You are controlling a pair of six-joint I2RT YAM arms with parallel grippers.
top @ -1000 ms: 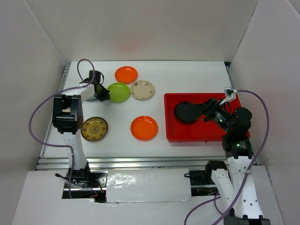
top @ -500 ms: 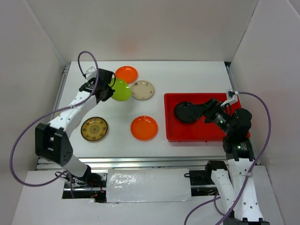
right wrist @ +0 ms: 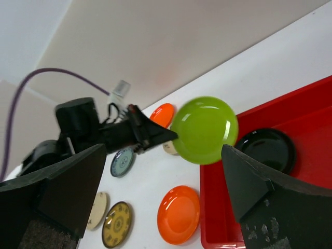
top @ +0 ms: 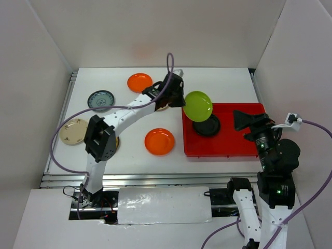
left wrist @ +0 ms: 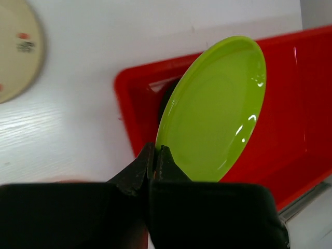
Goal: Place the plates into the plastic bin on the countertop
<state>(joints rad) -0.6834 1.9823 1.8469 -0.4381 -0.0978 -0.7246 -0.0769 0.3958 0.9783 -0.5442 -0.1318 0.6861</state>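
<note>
The lime plate in my left gripper comes down and across next and is released onto the black plate, which lies below it, to the right in the top view.
My left gripper is shut on the rim of the lime green plate, holding it tilted above the left end of the red plastic bin. In the left wrist view the gripper pinches the lime plate over the bin. A black plate lies in the bin, partly under the lime one. My right gripper is open and empty, raised over the bin's right part. In the right wrist view, beyond its fingers, are the lime plate and an orange plate.
On the white countertop lie two orange plates, a grey-blue plate and a cream plate. A brown-gold plate lies partly under the left arm. Another cream plate lies behind the left gripper.
My left arm swung from the far left to the right, carrying the lime plate over the bin. My right gripper drew back to the right, away from the black plate.
</note>
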